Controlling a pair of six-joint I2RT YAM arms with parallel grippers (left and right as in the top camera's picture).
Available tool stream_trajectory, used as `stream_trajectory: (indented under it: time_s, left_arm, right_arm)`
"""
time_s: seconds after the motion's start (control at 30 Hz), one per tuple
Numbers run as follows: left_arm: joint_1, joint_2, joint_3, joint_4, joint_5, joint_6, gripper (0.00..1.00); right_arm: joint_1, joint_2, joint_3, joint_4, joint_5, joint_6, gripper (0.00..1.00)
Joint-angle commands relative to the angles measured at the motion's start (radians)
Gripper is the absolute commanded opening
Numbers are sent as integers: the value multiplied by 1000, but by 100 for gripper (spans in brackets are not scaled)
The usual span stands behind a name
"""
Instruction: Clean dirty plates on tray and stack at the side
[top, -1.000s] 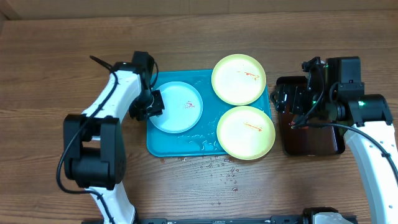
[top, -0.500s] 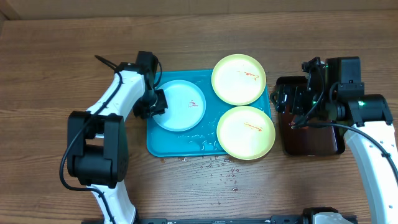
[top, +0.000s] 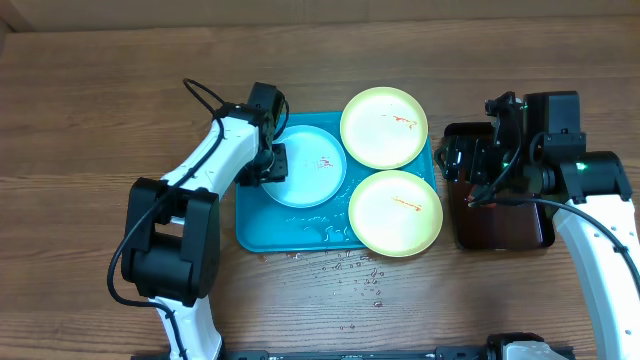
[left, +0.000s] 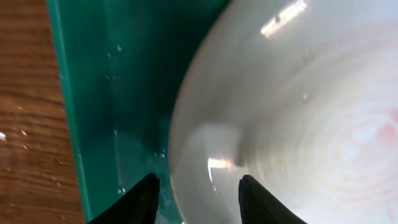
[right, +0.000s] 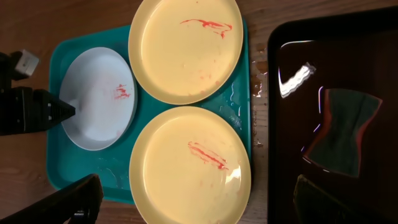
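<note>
My right gripper moves toward the dark tray next, then turns and lowers onto the greenish sponge's narrow middle.
The turquoise tray holds a pale blue-white plate with a small red smear. Two pale yellow-green plates with red smears, the far one and the near one, lie on the tray's right part and overhang its edge. My left gripper is closing, its fingers either side of the blue-white plate's left rim over the tray. My right gripper is open and empty, its fingers above the dark brown-black tray.
A dark brown-black tray stands at the right with a greenish sponge in it. Water drops lie on the wooden table in front of the turquoise tray.
My left gripper has moved right across the tray, and the blue-white plate has slid right with it, closer to the yellow plates. The right arm has not moved.
</note>
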Motion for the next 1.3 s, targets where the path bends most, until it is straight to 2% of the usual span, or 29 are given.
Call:
stream_trajectory:
  time_s: [0.0, 0.07, 0.17, 0.4, 0.63, 0.7, 0.8, 0.87, 0.9, 0.97, 1.07, 1.17, 1.27]
  left_arm:
    - [1, 22, 15, 41, -50, 10, 44]
    - [1, 26, 14, 68, -49, 9, 48]
    - [1, 36, 14, 101, -33, 9, 48]
    - [1, 42, -3, 93, -53, 10, 38]
    - [1, 42, -72, 167, -92, 10, 37]
    - [1, 42, -92, 204, -99, 10, 33]
    - [6, 42, -107, 230, -98, 9, 21]
    - [10, 42, -108, 231, -98, 9, 7]
    - [11, 42, -108, 231, -98, 10, 4]
    - [14, 42, -108, 230, -98, 10, 4]
    - [19, 42, -107, 227, -97, 11, 4]
    - [26, 42, -107, 220, -84, 51, 4]
    - [37, 40, -107, 212, -84, 97, 4]
  right_arm:
    - [4, 7, 23, 8, 5, 0, 100]
    - [4, 13, 23, 8, 5, 0, 100]
    - [4, 19, 23, 7, 5, 0, 100]
    - [4, 19, 23, 8, 5, 0, 100]
    - [4, 19, 23, 8, 5, 0, 100]
    - [4, 19, 23, 8, 5, 0, 100]
    - [4, 19, 23, 8, 5, 0, 100]
    - [4, 19, 23, 7, 5, 0, 100]
    - [4, 19, 23, 7, 5, 0, 99]
    - [4, 19, 23, 8, 15, 6, 97]
    - [4, 19, 23, 6, 89, 97, 93]
    - [4, 19, 23, -3, 173, 164, 85]
    - [4, 25, 23, -16, 238, 185, 83]
